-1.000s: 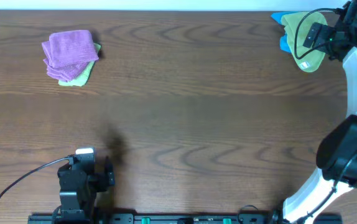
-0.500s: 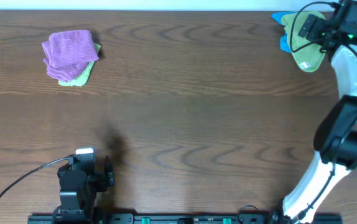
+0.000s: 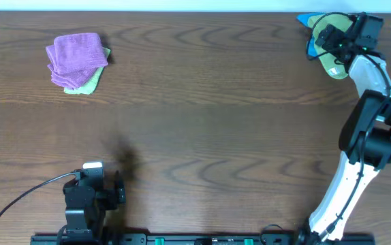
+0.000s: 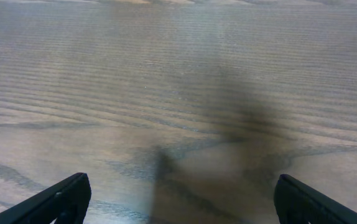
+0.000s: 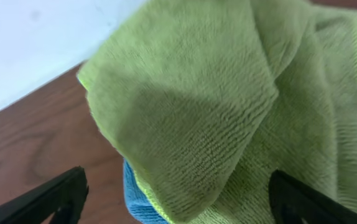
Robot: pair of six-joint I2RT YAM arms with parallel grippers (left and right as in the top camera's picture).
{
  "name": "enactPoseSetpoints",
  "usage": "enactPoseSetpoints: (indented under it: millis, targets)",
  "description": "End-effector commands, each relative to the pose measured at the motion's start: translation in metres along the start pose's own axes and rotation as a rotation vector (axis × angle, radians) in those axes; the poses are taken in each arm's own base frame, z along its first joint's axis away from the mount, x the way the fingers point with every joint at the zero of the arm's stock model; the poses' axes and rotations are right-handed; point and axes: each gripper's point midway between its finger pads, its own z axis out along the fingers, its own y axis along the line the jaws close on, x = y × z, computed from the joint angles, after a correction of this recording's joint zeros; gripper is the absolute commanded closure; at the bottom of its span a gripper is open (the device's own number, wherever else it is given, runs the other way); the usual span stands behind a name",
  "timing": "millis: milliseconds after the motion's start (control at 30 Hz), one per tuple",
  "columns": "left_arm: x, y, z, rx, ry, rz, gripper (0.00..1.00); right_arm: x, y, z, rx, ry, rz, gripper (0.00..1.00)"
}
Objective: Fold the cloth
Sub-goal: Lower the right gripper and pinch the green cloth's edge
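Observation:
My right gripper will next go down onto the lime-green cloth's (image 3: 337, 66) drooping fold and then close on it, because the fold is between the spread fingers.
The lime-green cloth (image 3: 337, 66) lies crumpled at the far right corner of the table, on top of a bright blue cloth (image 3: 305, 19). My right gripper (image 3: 330, 37) hangs over it, open, with nothing in its jaws. In the right wrist view the cloth (image 5: 216, 106) fills the frame in loose folds between the spread fingertips (image 5: 178, 200), and the blue cloth (image 5: 140, 199) peeks out under its edge. My left gripper (image 3: 118, 190) is open and empty at the near left, over bare table (image 4: 178, 202).
A folded purple cloth (image 3: 77, 53) sits on a paler green folded cloth (image 3: 90, 83) at the far left. The table's far edge and a white wall (image 5: 35, 43) are right behind the lime cloth. A cable (image 3: 18, 197) loops at the near left.
My right wrist has moved left and down, bringing the gripper closer to the lime cloth. The cloths and the left arm have not moved.

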Motion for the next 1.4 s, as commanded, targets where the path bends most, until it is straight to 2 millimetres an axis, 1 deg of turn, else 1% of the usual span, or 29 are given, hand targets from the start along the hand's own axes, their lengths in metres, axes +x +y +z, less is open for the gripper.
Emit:
enactPoseSetpoints:
  millis: [0,33,100,233,367,433,467,500,567,600,633,767,867,900,967,1067,1167,1200,1300,1367]
  targets:
    - [0.014,0.003,0.004,-0.02,0.046,-0.003,0.05,-0.003,0.004,0.003,-0.022,-0.01,0.028,0.16]
    - [0.014,0.003,0.004,-0.02,0.046,-0.003,0.05,-0.004,0.005,0.003,-0.024,-0.014,0.028,0.22]
    - [0.014,0.003,0.004,-0.02,0.045,-0.003,0.05,-0.005,0.005,0.003,-0.025,-0.017,0.026,0.28]
    - [0.014,0.003,0.004,-0.02,0.046,-0.003,0.05,-0.004,0.005,0.003,-0.024,-0.015,0.026,0.35]
    - [0.014,0.003,0.004,-0.02,0.046,-0.003,0.05,-0.004,0.004,0.003,-0.018,-0.013,0.027,0.38]
    - [0.014,0.003,0.004,-0.02,0.046,-0.003,0.05,-0.004,0.001,0.003,0.0,-0.017,0.027,0.43]
    - [0.014,0.003,0.004,-0.02,0.046,-0.003,0.05,-0.005,-0.001,0.003,0.009,-0.02,0.027,0.42]
    - [0.014,0.003,0.004,-0.02,0.046,-0.003,0.05,-0.005,-0.003,0.003,0.018,-0.023,0.027,0.37]
    - [0.014,0.003,0.004,-0.02,0.046,-0.003,0.05,-0.006,-0.006,0.003,0.038,-0.03,0.027,0.23]
    - [0.014,0.003,0.004,-0.02,0.046,-0.003,0.05,-0.007,-0.007,0.003,0.043,-0.032,0.028,0.21]
    - [0.014,0.003,0.004,-0.02,0.046,-0.003,0.05,-0.007,-0.008,0.003,0.049,-0.035,0.028,0.22]
    - [0.014,0.003,0.004,-0.02,0.046,-0.003,0.05,-0.006,-0.01,0.005,0.053,-0.034,0.028,0.28]
    - [0.014,0.003,0.004,-0.02,0.046,-0.003,0.05,0.006,-0.014,0.015,0.058,-0.011,0.031,0.33]
    - [0.014,0.003,0.004,-0.02,0.046,-0.003,0.05,0.013,-0.015,0.02,0.052,0.007,0.033,0.38]
    - [0.014,0.003,0.004,-0.02,0.046,-0.003,0.05,0.02,-0.013,0.023,0.037,0.027,0.033,0.5]
    - [0.014,0.003,0.004,-0.02,0.046,-0.003,0.05,0.019,-0.009,0.022,0.027,0.024,0.029,0.78]
    - [0.014,0.003,0.004,-0.02,0.046,-0.003,0.05,0.01,-0.005,0.016,0.021,0.005,0.026,0.94]
    - [0.014,0.003,0.004,-0.02,0.046,-0.003,0.05,0.004,-0.002,0.011,0.016,-0.007,0.024,0.99]
    - [0.014,0.003,0.004,-0.02,0.046,-0.003,0.05,-0.016,0.008,-0.006,0.001,-0.051,0.003,0.99]
    - [0.014,0.003,0.004,-0.02,0.046,-0.003,0.05,-0.032,0.016,-0.022,-0.011,-0.084,-0.016,0.99]
